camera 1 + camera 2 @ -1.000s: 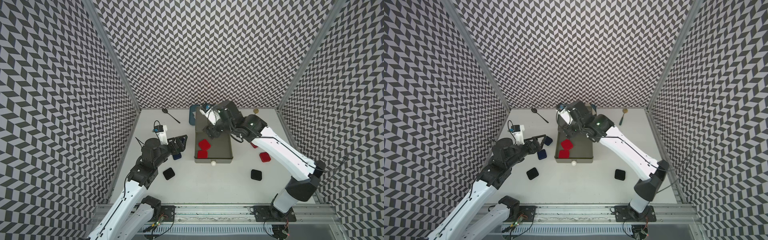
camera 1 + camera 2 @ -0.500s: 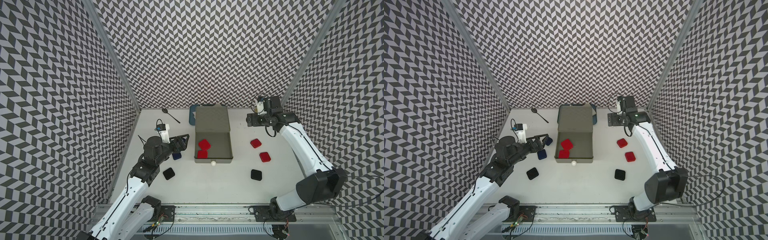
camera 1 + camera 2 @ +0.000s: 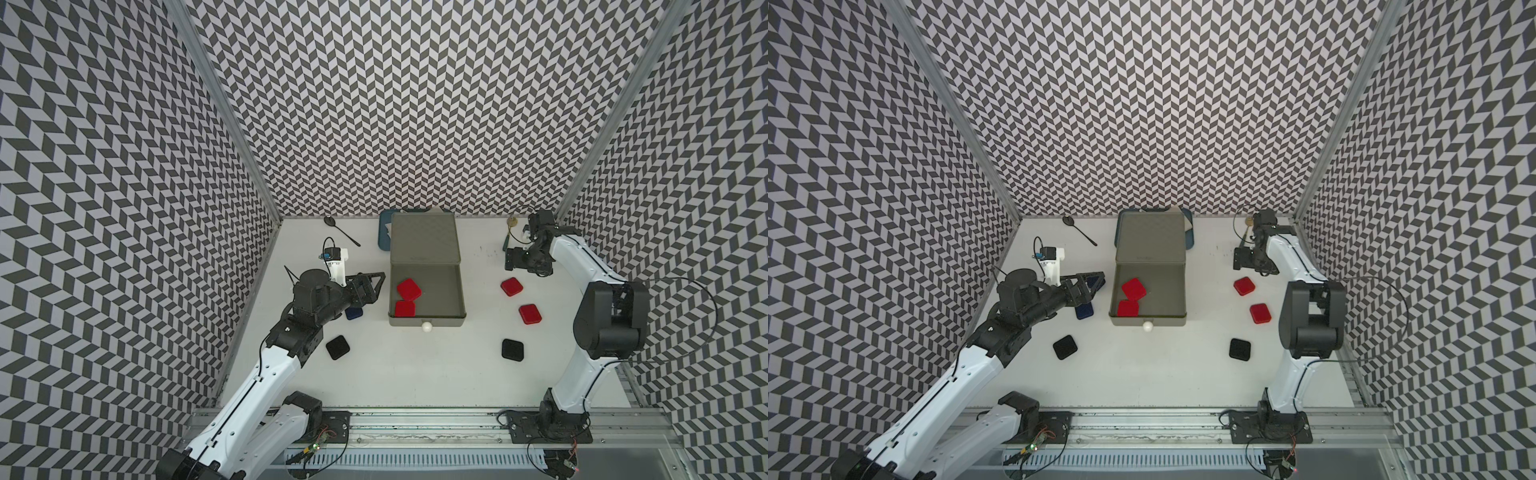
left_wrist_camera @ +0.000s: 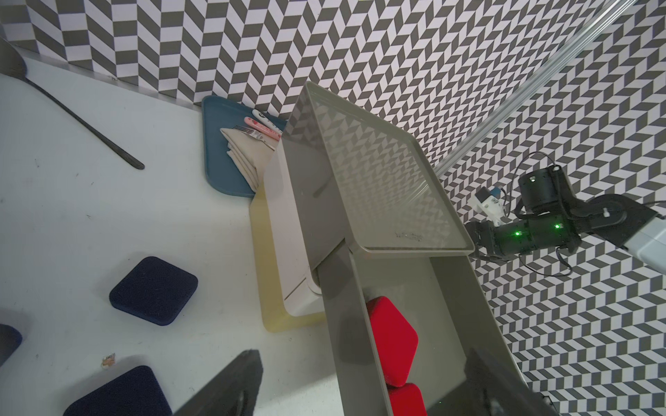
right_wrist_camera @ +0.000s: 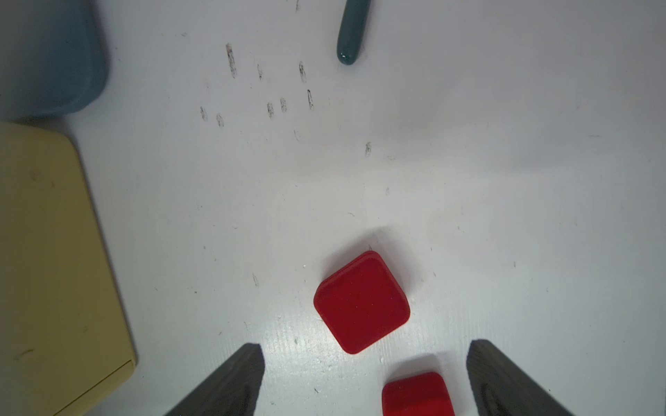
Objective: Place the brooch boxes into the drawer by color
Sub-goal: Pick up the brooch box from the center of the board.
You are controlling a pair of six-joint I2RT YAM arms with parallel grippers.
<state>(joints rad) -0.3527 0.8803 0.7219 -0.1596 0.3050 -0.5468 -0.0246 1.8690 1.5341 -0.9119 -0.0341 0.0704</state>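
Next, my right gripper lowers over the far red box [image 5: 362, 302] and closes its open fingers on the box's sides, as it lies on the tabletop below.
The drawer chest stands mid-table with its grey top drawer [image 3: 428, 323] pulled out, white knob in front. Two red brooch boxes [image 3: 409, 289] [image 3: 405, 308] lie inside. On the table to the right are two more red boxes [image 3: 511, 286] [image 3: 530, 314] and a black one [image 3: 512, 350]. Left of the chest lie another black box [image 3: 337, 347] and navy boxes [image 4: 154, 291] [image 4: 119, 394]. My left gripper [image 3: 374, 286] is open and empty beside the drawer's left wall [image 4: 346, 324]. My right gripper [image 3: 512, 264] hangs open and empty, just behind a red box [image 5: 361, 302].
A dark blue tray [image 3: 384, 237] with a napkin and cutlery sits behind the chest. A black spoon [image 3: 340, 230] lies at the back left, and a teal-handled spoon [image 3: 510, 232] lies at the back right near my right wrist. Patterned walls close in on three sides.
My right arm swung from over the drawer's back to the far right, then came down toward the red boxes there. My left gripper edged slightly toward the drawer.
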